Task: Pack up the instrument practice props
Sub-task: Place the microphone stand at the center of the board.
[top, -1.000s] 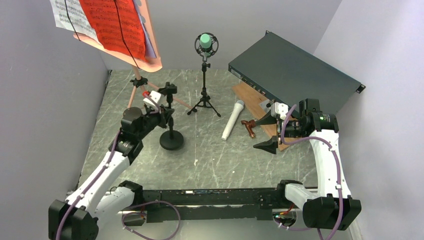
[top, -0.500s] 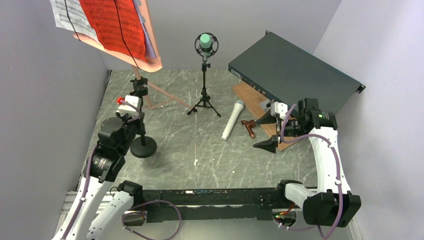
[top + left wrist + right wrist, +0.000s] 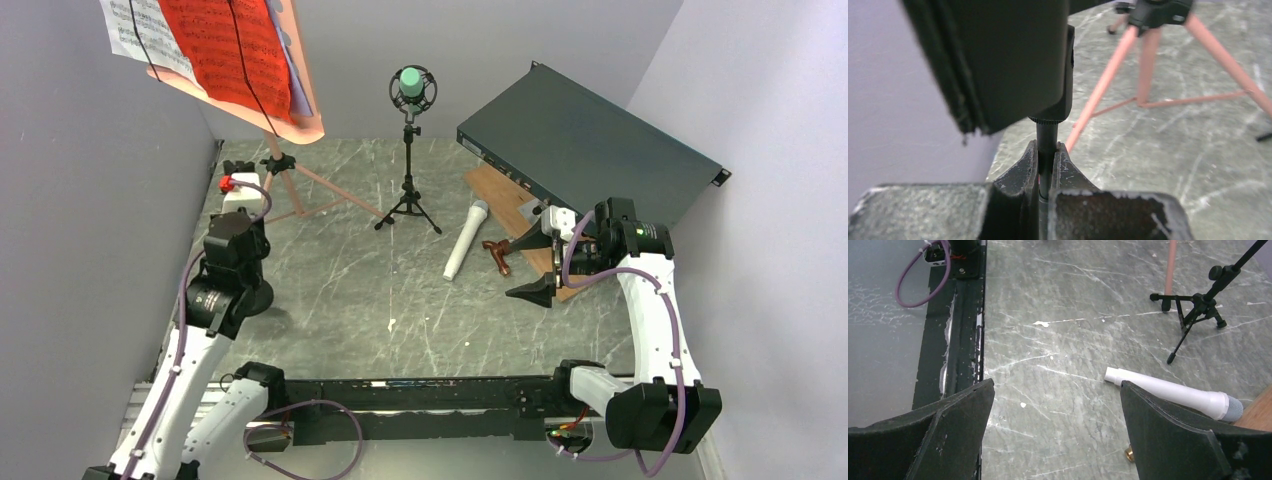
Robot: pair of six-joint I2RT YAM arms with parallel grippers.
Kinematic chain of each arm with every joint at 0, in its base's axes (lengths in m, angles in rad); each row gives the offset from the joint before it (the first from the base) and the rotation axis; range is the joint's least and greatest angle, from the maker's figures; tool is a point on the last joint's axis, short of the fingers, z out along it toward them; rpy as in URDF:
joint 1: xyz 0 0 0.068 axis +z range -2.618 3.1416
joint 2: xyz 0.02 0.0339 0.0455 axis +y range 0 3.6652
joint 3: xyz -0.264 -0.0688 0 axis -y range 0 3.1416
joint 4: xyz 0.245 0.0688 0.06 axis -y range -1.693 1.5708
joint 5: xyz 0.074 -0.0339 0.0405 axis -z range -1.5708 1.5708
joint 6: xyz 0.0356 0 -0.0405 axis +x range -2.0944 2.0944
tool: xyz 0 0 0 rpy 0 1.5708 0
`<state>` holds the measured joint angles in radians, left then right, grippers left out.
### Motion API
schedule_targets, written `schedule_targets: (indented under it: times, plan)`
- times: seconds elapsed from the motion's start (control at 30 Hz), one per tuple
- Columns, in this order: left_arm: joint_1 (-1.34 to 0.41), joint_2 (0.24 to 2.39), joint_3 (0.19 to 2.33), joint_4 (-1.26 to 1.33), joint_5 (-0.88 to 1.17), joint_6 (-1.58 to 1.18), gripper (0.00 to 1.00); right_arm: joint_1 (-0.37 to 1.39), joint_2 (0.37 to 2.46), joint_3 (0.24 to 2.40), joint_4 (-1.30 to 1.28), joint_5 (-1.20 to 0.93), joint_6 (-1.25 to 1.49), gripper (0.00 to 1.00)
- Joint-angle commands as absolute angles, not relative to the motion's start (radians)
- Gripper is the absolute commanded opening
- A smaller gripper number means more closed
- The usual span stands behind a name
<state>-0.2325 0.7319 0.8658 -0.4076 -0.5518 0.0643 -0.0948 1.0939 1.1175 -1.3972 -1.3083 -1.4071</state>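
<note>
Next, my left gripper moves to the left in the top view and down. It frees the mount's rod over the part of the table beside the wall, since that part lies bare.
My left gripper (image 3: 1047,150) is shut on the thin rod of a black microphone mount (image 3: 1047,132), held by the left wall; its round base (image 3: 258,298) shows beside the arm. Behind it stands the pink music tripod (image 3: 300,182) carrying white (image 3: 140,35), red (image 3: 230,40) and lavender (image 3: 297,75) pages. The green microphone (image 3: 411,82) sits in a second black mount (image 3: 409,190) at the back. The white microphone (image 3: 466,240) (image 3: 1173,392) lies flat mid-table. My right gripper (image 3: 537,265) (image 3: 1056,385) hangs open and empty just right of it.
A large dark green metal box (image 3: 590,145) leans at the back right over a brown wooden board (image 3: 500,190). A small brown piece (image 3: 497,255) lies between the white microphone and my right gripper. Walls close in on the left, back and right.
My left arm has carried the round-based mount leftward, toward the left wall, in front of the pink tripod. The right arm has stayed put.
</note>
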Motion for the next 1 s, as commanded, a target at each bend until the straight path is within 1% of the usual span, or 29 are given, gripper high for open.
schedule_targets:
  times: [0.0, 0.13, 0.3, 0.6, 0.73, 0.87, 0.97]
  plan:
    - [-0.108, 0.732, 0.910, -0.220, -0.586, 0.100, 0.00, -0.098, 1.094, 1.114, -1.414, -1.355, -1.469, 1.00]
    - [0.036, 0.774, 0.918, -0.150, -0.501, 0.069, 0.00, -0.095, 1.099, 1.105, -1.414, -1.363, -1.480, 1.00]
    - [0.138, 0.854, 0.895, 0.001, -0.449, 0.064, 0.00, -0.094, 1.096, 1.098, -1.414, -1.363, -1.489, 1.00]
    - [0.319, 1.028, 0.864, 0.325, -0.287, 0.008, 0.00, -0.082, 1.102, 1.091, -1.428, -1.369, -1.513, 1.00]
    - [0.375, 1.115, 0.841, 0.492, -0.175, 0.016, 0.00, -0.078, 1.106, 1.087, -1.438, -1.370, -1.530, 1.00]
    - [0.404, 1.227, 0.866, 0.574, -0.001, -0.022, 0.00, -0.074, 1.111, 1.083, -1.441, -1.367, -1.540, 1.00]
    - [0.438, 1.308, 0.855, 0.697, 0.128, -0.052, 0.00, -0.071, 1.114, 1.081, -1.449, -1.364, -1.552, 1.00]
